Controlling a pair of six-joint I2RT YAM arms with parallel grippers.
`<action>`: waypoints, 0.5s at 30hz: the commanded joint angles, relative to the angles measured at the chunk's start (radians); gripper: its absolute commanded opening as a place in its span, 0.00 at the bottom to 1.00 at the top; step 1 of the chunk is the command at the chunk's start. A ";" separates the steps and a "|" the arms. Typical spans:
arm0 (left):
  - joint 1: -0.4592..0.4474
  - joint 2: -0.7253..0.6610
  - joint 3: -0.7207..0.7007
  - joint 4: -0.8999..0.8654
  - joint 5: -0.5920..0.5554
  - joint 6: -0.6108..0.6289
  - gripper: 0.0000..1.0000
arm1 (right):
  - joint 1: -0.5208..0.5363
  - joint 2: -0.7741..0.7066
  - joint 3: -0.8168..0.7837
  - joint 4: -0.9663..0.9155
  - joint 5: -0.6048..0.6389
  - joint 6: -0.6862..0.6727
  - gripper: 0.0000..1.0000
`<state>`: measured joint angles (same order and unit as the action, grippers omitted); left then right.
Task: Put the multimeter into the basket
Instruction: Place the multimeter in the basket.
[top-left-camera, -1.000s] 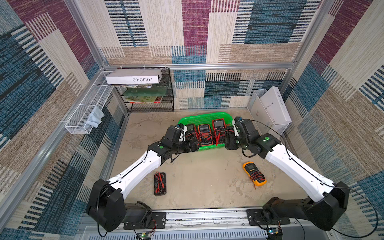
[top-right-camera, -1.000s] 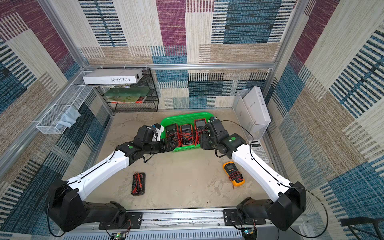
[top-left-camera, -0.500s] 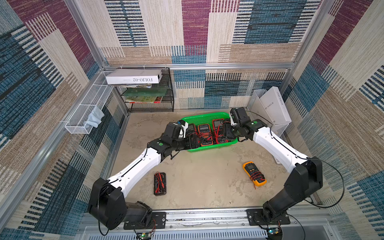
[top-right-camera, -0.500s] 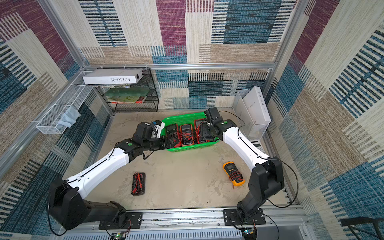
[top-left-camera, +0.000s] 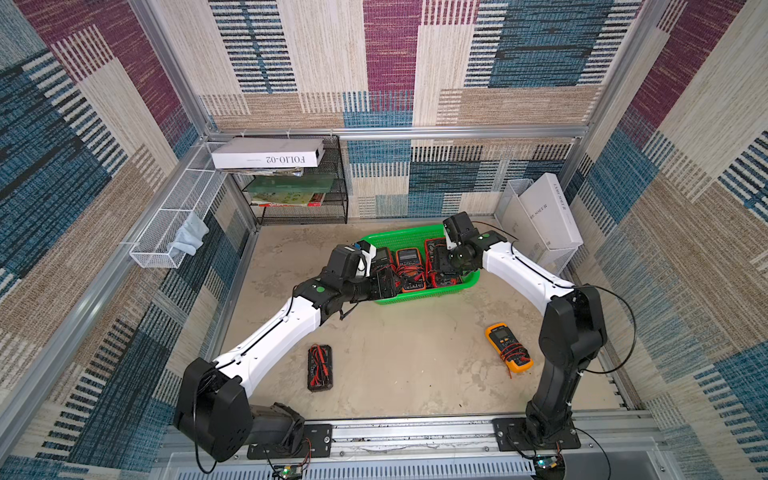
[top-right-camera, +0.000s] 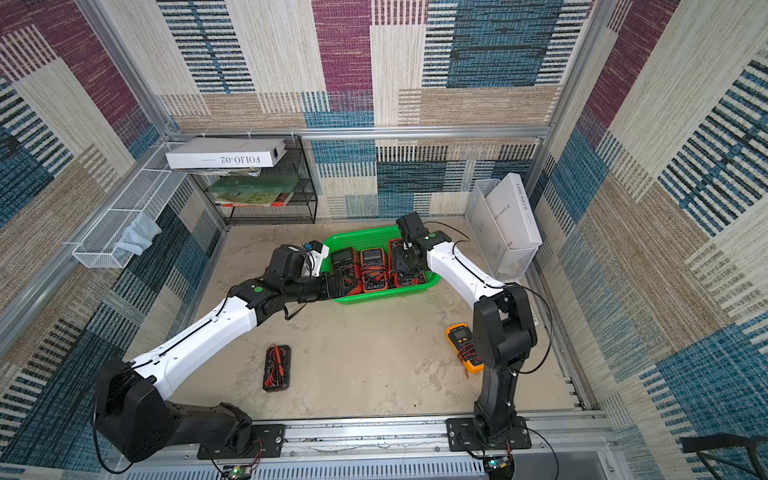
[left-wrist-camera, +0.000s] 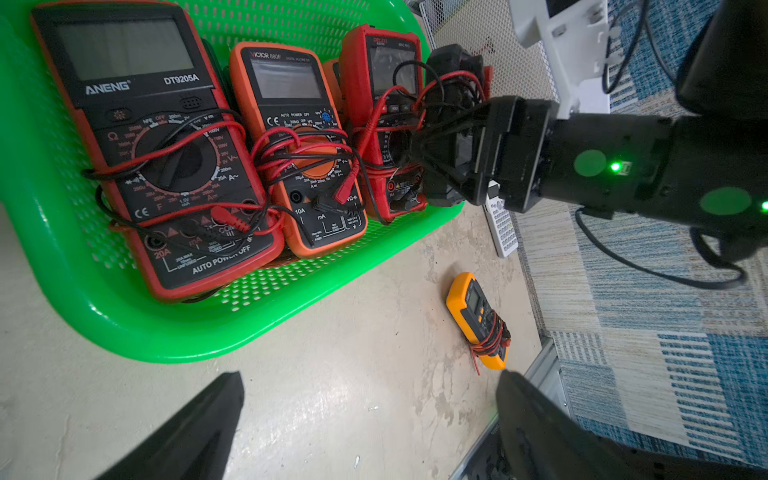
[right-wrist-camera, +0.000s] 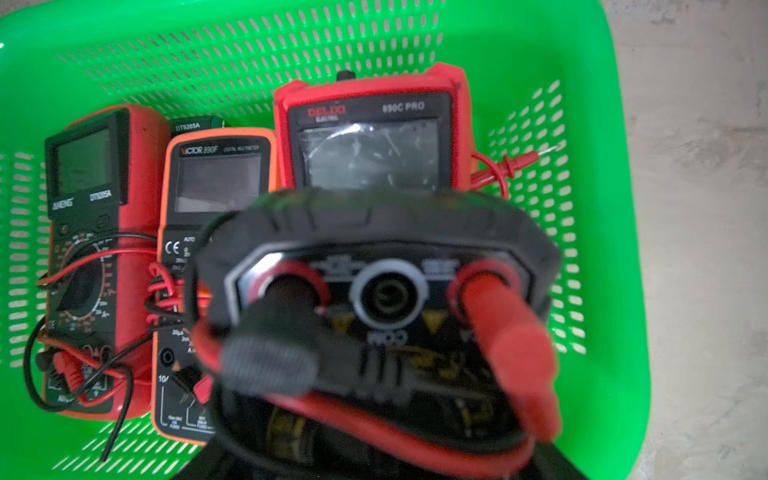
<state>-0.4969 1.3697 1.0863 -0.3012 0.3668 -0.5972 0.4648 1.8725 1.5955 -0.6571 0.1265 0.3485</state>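
Note:
The right gripper comes down onto the red meter in the basket (right-wrist-camera: 372, 148) next and releases the black multimeter (right-wrist-camera: 374, 299), which already hangs inside the basket's green rim.
The green basket (top-left-camera: 419, 297) (top-right-camera: 374, 297) (left-wrist-camera: 124, 324) (right-wrist-camera: 602, 208) stands at the back of the floor. Three multimeters lie abreast in it: a black-and-red one (left-wrist-camera: 166, 158), an orange one (left-wrist-camera: 303, 153) and a red one (left-wrist-camera: 386, 104). My right gripper (top-left-camera: 446, 266) (left-wrist-camera: 440, 158) hangs over the basket's right part, above the red meter. It is shut on a black multimeter (right-wrist-camera: 374, 299) (left-wrist-camera: 455, 66) wrapped in red and black leads. My left gripper (left-wrist-camera: 370, 376) (top-left-camera: 384, 282) is open at the basket's front left corner, with only bare floor between its fingers.
A yellow multimeter (top-left-camera: 509, 347) (left-wrist-camera: 482, 324) lies on the floor at the right, a black one (top-left-camera: 320, 368) with red leads at front left. A black mesh rack (top-left-camera: 299, 191), a white wire basket (top-left-camera: 174, 224) and a white box holder (top-left-camera: 540, 216) line the walls.
My right arm has swung from the basket's front right to above its right part, carrying the black multimeter, and its elbow has risen. The left arm has hardly moved.

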 joint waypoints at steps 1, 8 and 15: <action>0.000 -0.009 0.000 -0.002 0.015 -0.002 1.00 | 0.004 0.022 0.011 -0.003 0.026 -0.001 0.56; 0.001 -0.021 -0.008 -0.003 0.012 -0.006 1.00 | 0.014 0.043 -0.007 -0.004 0.081 0.004 0.63; 0.000 -0.017 -0.004 -0.004 0.017 -0.008 1.00 | 0.024 0.037 -0.023 -0.003 0.108 0.019 0.95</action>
<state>-0.4969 1.3544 1.0790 -0.3016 0.3676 -0.6033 0.4839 1.9091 1.5726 -0.6525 0.2024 0.3553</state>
